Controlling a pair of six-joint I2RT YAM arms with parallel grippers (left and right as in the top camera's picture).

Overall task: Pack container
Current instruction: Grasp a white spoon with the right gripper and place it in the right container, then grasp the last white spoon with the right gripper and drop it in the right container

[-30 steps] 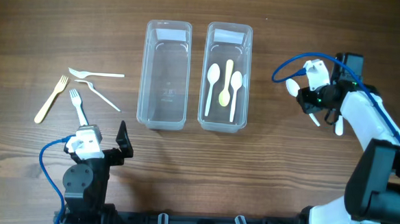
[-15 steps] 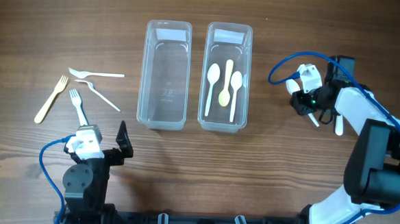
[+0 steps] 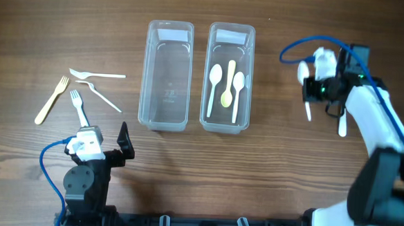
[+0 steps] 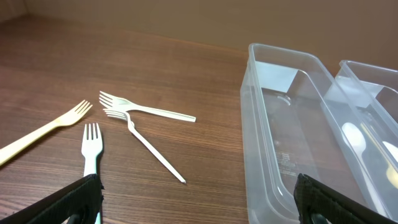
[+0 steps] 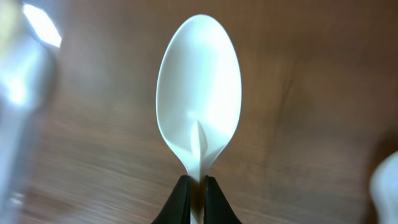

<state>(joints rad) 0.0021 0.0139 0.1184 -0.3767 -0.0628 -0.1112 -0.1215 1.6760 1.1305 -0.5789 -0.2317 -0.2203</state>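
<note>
The right gripper moves to its left in the overhead view, over the nearer container, next and releases the spoon there, because spoons already lie inside.
My right gripper is shut on a white plastic spoon and holds it above the table, to the right of the two clear containers. In the right wrist view the spoon's bowl sticks out from the closed fingers. The right container holds three spoons. The left container is empty. Several plastic forks lie on the table at the left. My left gripper is open and empty near the front edge, in front of the forks.
Another white spoon lies on the table under my right arm. In the left wrist view the left container stands to the right of the forks, with the right container beyond it.
My right gripper has moved a little toward the far side and to the right with the spoon in it. The left arm has not moved.
</note>
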